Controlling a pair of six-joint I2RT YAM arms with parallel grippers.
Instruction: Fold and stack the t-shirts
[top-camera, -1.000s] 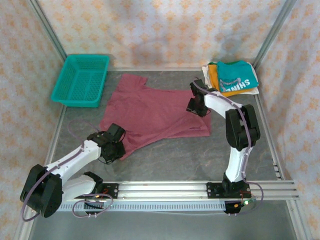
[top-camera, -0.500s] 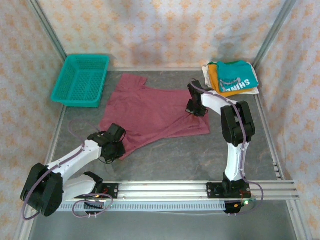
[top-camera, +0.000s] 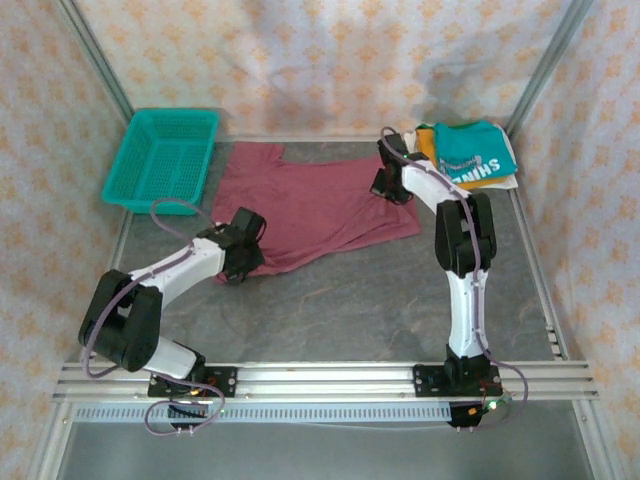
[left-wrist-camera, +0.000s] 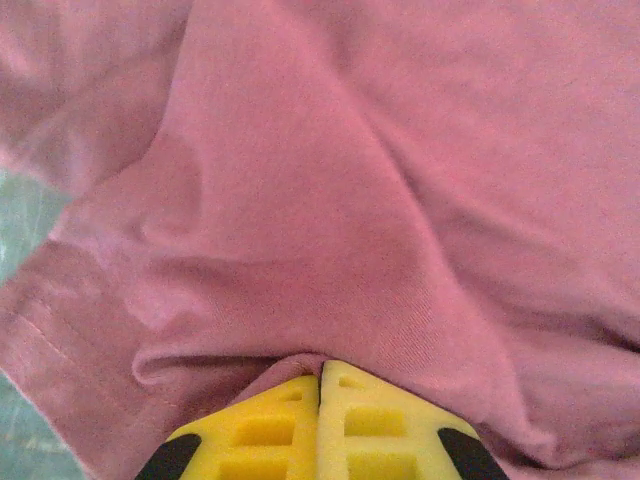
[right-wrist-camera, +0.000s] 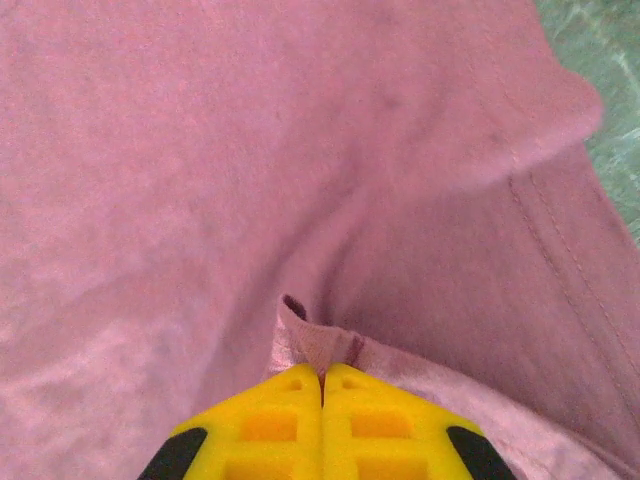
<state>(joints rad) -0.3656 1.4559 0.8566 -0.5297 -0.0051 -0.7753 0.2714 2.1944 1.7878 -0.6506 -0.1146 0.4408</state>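
The pinched hem will go back onto the bare tabletop past the t-shirt's slanting near edge, because that side of the t-shirt lies folded over. My right gripper will pull it there and then release it.
The maroon t-shirt (top-camera: 310, 205) lies spread on the grey table, its print hidden. My left gripper (top-camera: 243, 262) is shut on its near-left edge; in the left wrist view the yellow jaws (left-wrist-camera: 320, 368) pinch a fold of maroon cloth (left-wrist-camera: 330, 200). My right gripper (top-camera: 385, 186) is shut on the shirt's near-right corner, and the right wrist view has a small tuft of hem gripped at the tips (right-wrist-camera: 322, 368). A folded stack sits at the back right: the teal t-shirt (top-camera: 472, 152) with white "SHINE" print on top, over the orange-yellow one (top-camera: 428, 150) and the cream one (top-camera: 412, 140).
A teal plastic mesh basket (top-camera: 163, 158) stands at the back left, close to the shirt's far-left sleeve. Patterned walls and metal frame posts enclose the table (top-camera: 350, 310). An aluminium rail (top-camera: 330, 380) runs along the near edge.
Both grippers have dragged the maroon shirt toward the back of the table. The left arm moved back and a little right; the right gripper shifted back toward the stack. The shirt lies more bunched and compact.
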